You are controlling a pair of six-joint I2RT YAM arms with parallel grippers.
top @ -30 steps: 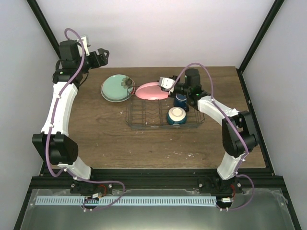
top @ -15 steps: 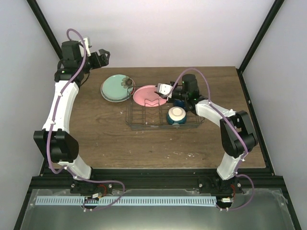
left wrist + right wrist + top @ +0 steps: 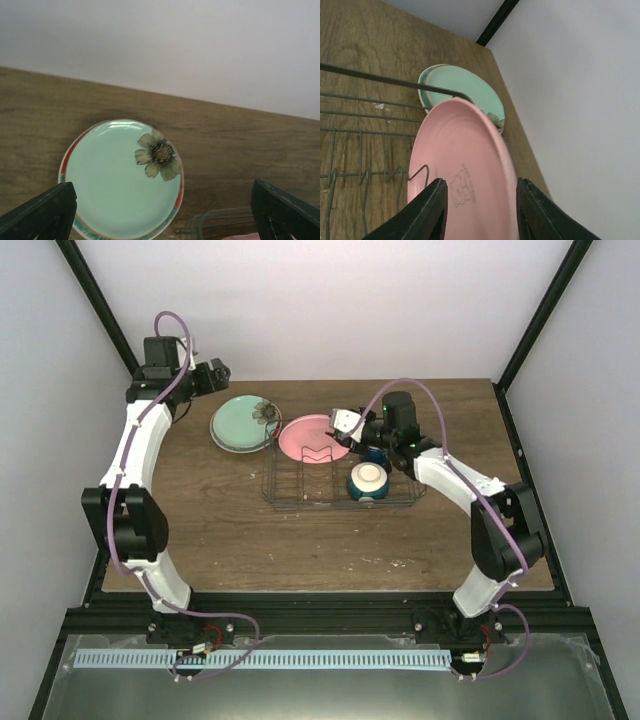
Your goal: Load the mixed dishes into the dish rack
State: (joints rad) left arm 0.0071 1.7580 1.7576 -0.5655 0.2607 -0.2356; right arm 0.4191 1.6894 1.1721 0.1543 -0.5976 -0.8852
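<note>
The mint-green plate's rim farthest from the rack is below my left gripper and clear of the rack's wire corner, so my left gripper should lower onto that rim next.
The pink plate (image 3: 312, 437) stands tilted in the far left part of the dish rack (image 3: 290, 485), a wire prong in front of it. My right gripper (image 3: 341, 428) is at its right rim. In the right wrist view the fingers (image 3: 432, 212) stand apart in front of the plate's underside (image 3: 465, 165), open. The cream bowl (image 3: 368, 480) and the dark blue mug (image 3: 376, 452) sit in the rack's right part. The mint-green flower plate (image 3: 122, 180) lies on the teal-and-red plate (image 3: 66, 156) left of the rack. My left gripper (image 3: 161, 186) is open and hangs above them (image 3: 217, 371).
The rack's wire corner (image 3: 215, 220) shows just right of the stacked plates. The table's back edge and the white wall (image 3: 165, 45) are close behind the plates. The rack's top wire (image 3: 370, 77) crosses in front of the stacked plates in the right wrist view.
The right gripper brought the pink plate down from above the rack's back edge and stood it between the prongs. The left arm came down toward the stacked plates.
</note>
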